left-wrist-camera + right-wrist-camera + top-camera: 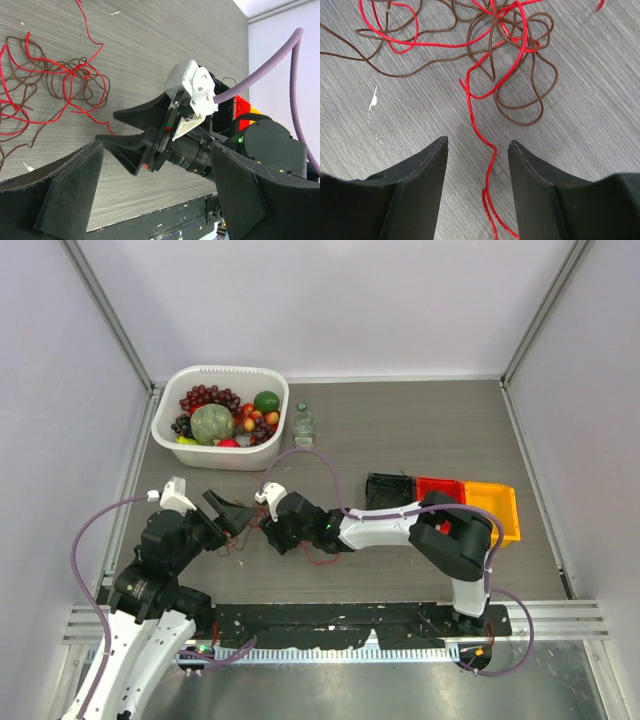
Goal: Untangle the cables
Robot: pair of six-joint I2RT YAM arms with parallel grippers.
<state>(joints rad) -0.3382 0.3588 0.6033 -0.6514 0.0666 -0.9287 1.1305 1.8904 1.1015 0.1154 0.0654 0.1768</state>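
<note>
Next, my right gripper moves down onto the single red cable (pixel 493 151) and closes on it, since it runs between the open fingers, clear of the brown loops.
The cables (pixel 55 82) are thin red and dark brown wires lying in a loose tangle on the grey table. My right gripper (pixel 478 142) is open and low over the table. A single red cable (pixel 491 159) runs between its fingers (pixel 420 175) without touching either one, and the clump (pixel 510 55) lies just ahead. My left gripper (pixel 156 147) is open wide with no wire in it. It faces the right gripper (pixel 127 137), and the tangle is off to one side. In the top view the left gripper (pixel 228 512) and the right gripper (pixel 266 531) nearly meet over the wires (pixel 238 544).
A white basket (pixel 166 428) of fruit stands at the back left, with a small bottle (pixel 303 426) beside it. Black (pixel 388 490), red (pixel 440 487) and orange (pixel 497 502) bins sit on the right. A black strip (pixel 330 620) runs along the near edge.
</note>
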